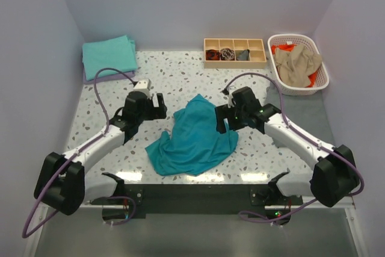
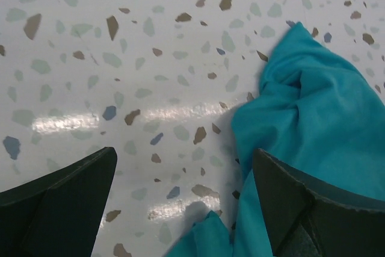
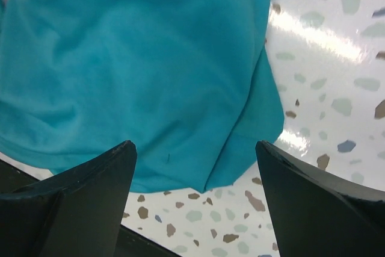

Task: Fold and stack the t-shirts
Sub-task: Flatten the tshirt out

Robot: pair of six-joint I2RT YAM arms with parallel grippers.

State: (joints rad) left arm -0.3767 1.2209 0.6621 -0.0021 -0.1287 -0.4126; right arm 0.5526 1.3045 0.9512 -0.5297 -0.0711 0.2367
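My left gripper will move down and back next, onto the teal t-shirt's bunched side edge, because that edge is below it and to its right in the top view.
A deep teal t-shirt lies crumpled in the middle of the table. It also shows in the left wrist view and in the right wrist view. My left gripper is open and empty just left of the shirt's upper edge. My right gripper is open and empty at the shirt's right edge. A folded aqua-green t-shirt lies on a lavender one at the back left. A tan t-shirt and an orange one lie in the basket.
A white lattice basket stands at the back right. A wooden tray with four compartments holding small items sits at the back middle. The terrazzo table has walls on three sides.
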